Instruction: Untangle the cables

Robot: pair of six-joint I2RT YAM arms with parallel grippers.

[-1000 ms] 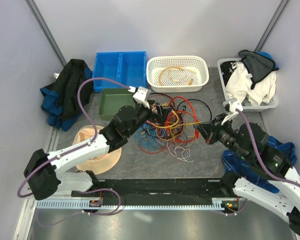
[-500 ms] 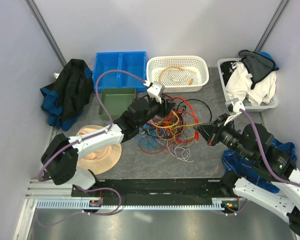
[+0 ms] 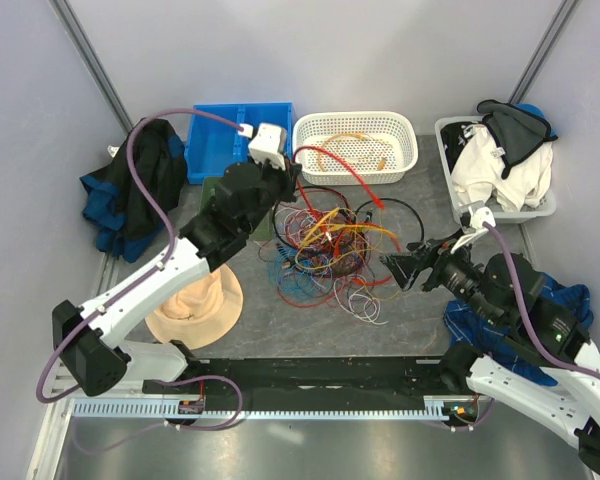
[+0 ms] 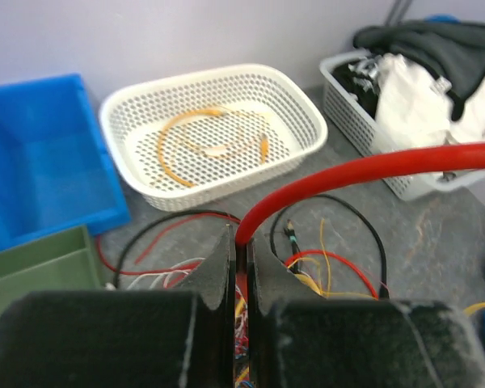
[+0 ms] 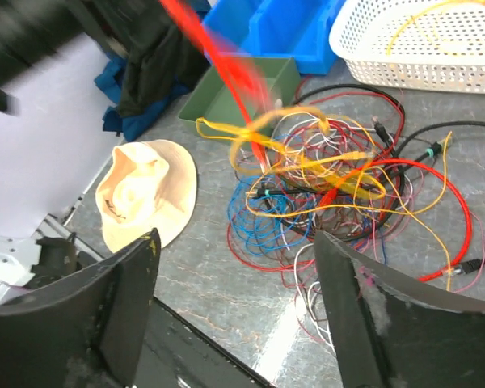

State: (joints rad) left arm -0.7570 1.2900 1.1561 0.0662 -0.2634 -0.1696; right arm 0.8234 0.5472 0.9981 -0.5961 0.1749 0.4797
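My right gripper is going left in the top view next, over the tangle and onto the yellow cable, because the thick yellow cable crosses the raised red cable.
The cables (image 3: 330,245) lie as a tangle of red, orange-yellow, blue, black and white wires in the middle of the table, also seen in the right wrist view (image 5: 323,178). My left gripper (image 3: 292,160) (image 4: 242,242) is raised over the tangle's back left and shut on a thick red cable (image 4: 364,170). That cable (image 3: 345,175) arcs from the jaws down to the right. My right gripper (image 3: 392,268) (image 5: 234,242) stands open at the tangle's right edge, nothing between its fingers.
At the back stand a white perforated basket (image 3: 356,117) holding an orange-yellow cable, a blue bin (image 3: 230,130) and a green tray (image 3: 212,205). A beige cloth hat (image 3: 195,305) lies front left, dark clothing (image 3: 130,185) at left, a laundry basket (image 3: 500,170) back right.
My left gripper has shut on the red cable and lifted it back and to the left. My right gripper has opened and stayed at the tangle's right edge.
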